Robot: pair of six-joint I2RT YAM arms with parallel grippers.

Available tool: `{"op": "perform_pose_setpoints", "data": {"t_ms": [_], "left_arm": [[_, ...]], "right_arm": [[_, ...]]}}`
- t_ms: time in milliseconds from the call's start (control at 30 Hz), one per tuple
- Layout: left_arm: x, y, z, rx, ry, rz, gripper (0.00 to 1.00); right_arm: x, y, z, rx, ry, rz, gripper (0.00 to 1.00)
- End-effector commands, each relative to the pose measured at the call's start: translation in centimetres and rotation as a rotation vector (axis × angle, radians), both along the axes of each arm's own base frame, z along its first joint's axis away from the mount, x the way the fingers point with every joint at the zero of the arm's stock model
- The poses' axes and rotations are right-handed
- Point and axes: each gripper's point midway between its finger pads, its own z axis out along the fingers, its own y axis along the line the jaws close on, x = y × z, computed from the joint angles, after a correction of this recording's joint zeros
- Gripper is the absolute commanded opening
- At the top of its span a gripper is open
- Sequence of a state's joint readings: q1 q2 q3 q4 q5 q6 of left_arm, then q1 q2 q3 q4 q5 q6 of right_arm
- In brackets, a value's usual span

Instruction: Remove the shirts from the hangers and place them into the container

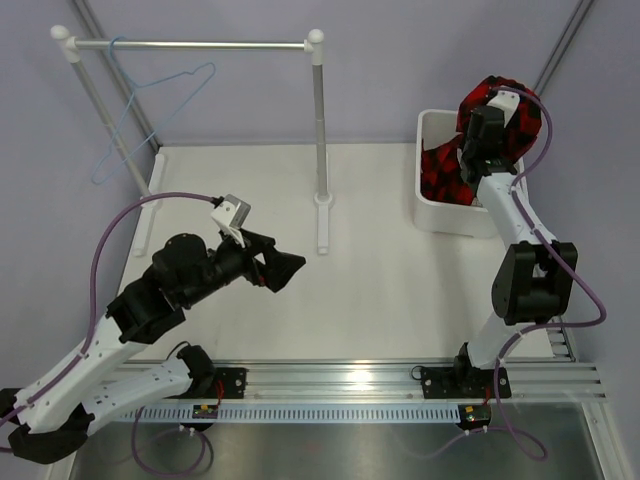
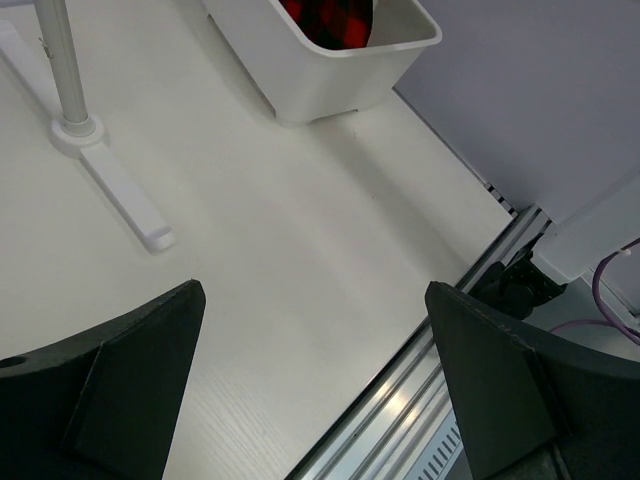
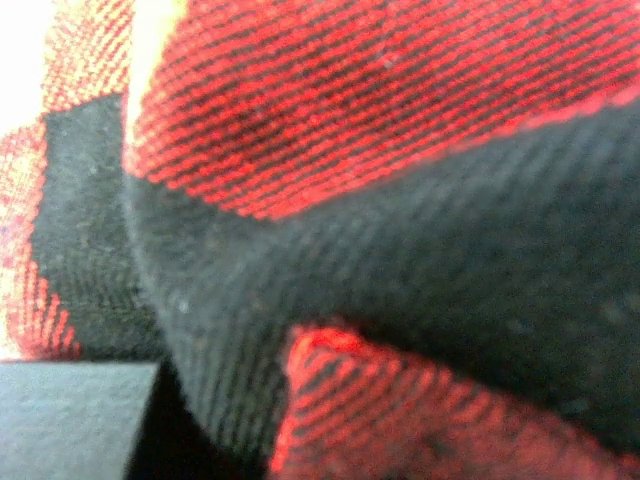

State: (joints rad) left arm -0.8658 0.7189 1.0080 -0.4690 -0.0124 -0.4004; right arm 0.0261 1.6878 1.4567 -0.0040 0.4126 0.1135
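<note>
My right gripper moves down into the white container below it next and releases the checked shirt. The shirt's upper part still bulges above the container's rim.
The red-and-black checked shirt [image 1: 498, 98] is bunched up over my right gripper [image 1: 472, 160], and its lower part lies in the white container [image 1: 432, 215] at the back right. Cloth fills the right wrist view, with the shirt [image 3: 350, 100] pressed against the camera and one dark finger [image 3: 70, 420] showing at the lower left; the jaws look shut on the shirt. The light-blue wire hanger [image 1: 212, 68] hangs bare on the rack's rod at the back left. My left gripper [image 1: 285, 270] [image 2: 315, 290] hovers open over the table's middle, holding nothing. From the left wrist, the container [image 2: 330, 85] shows the shirt [image 2: 330, 20] inside.
The white-and-silver clothes rack has a post [image 1: 318, 130] and a foot [image 1: 323, 225] standing mid-table, and both appear in the left wrist view, post [image 2: 65, 70] included. A metal rail [image 1: 350, 380] runs along the near edge. Grey walls close in the back and sides.
</note>
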Motion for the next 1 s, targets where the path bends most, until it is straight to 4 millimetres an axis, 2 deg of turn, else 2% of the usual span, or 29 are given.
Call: {"op": "perform_pose_setpoints", "data": {"t_ms": [0,33,100,167,200,233,300,367,433,467,500,600,667,700,767,800,867,900,933,967], "left_arm": [[0.3,0.0,0.7,-0.035,-0.019,0.021,0.99],[0.3,0.0,0.6,-0.035,-0.016,0.019,0.99],[0.2,0.0,0.5,-0.039,-0.013,0.017,0.99],[0.1,0.2,0.6,-0.042,-0.014,0.019,0.99],[0.0,0.2,0.8,-0.049,-0.013,0.018,0.99],[-0.1,0.2,0.7,-0.047,-0.01,0.012,0.99],[-0.3,0.4,1.0,-0.059,-0.011,0.014,0.99],[-0.5,0.7,0.9,-0.063,-0.006,0.023,0.99],[0.0,1.5,0.7,-0.057,0.01,0.079,0.99],[0.1,2.0,-0.1,-0.031,0.032,0.105,0.99],[0.4,2.4,-0.4,-0.021,0.051,0.137,0.99],[1.1,4.0,-1.3,0.031,0.078,0.229,0.99],[1.5,4.9,-1.9,0.057,0.09,0.284,0.99],[1.6,5.1,-1.9,0.057,0.091,0.299,0.99],[1.9,5.9,-2.2,0.063,0.094,0.342,0.99],[2.2,6.4,-2.7,0.064,0.099,0.386,0.99],[2.5,7.3,-3.2,0.065,0.1,0.432,0.99],[2.7,7.7,-4.2,0.077,0.109,0.458,0.99],[3.0,8.2,-4.4,0.079,0.1,0.494,0.99],[3.1,8.5,-4.7,0.08,0.097,0.511,0.99]], "right_arm": [[-0.7,-0.5,-3.7,0.074,0.159,-0.098,0.0],[-1.0,-0.3,-5.1,0.095,0.183,-0.102,0.0],[-1.1,0.5,-6.3,0.127,0.224,-0.077,0.0],[-1.2,0.9,-8.4,0.151,0.337,-0.07,0.0],[-2.0,1.1,-9.5,0.152,0.415,-0.063,0.0],[-1.1,1.4,-9.8,0.155,0.439,-0.052,0.0],[-1.1,1.5,-10.5,0.162,0.488,-0.052,0.0],[-1.3,1.9,-11.5,0.195,0.557,-0.048,0.2],[-1.3,2.3,-11.8,0.212,0.56,-0.039,0.58],[-1.3,2.3,-11.8,0.215,0.553,-0.036,0.99],[-1.1,2.4,-11.5,0.214,0.538,-0.03,0.99],[-1.3,1.9,-10.4,0.19,0.512,-0.046,0.99],[-1.4,1.5,-8.8,0.173,0.482,-0.056,0.99],[-1.3,1.6,-7.2,0.17,0.438,-0.045,1.0],[-1.7,1.9,-5.3,0.145,0.393,-0.026,1.0],[-2.3,2.1,-2.8,0.132,0.331,-0.016,0.99],[-3.1,3.9,-0.2,0.116,0.262,0.026,0.99],[-4.3,4.8,3.1,0.121,0.179,0.051,0.99],[-5.2,6.1,3.3,0.131,0.173,0.077,0.99],[-6.2,9.4,4.1,0.136,0.158,0.163,1.0]]}}
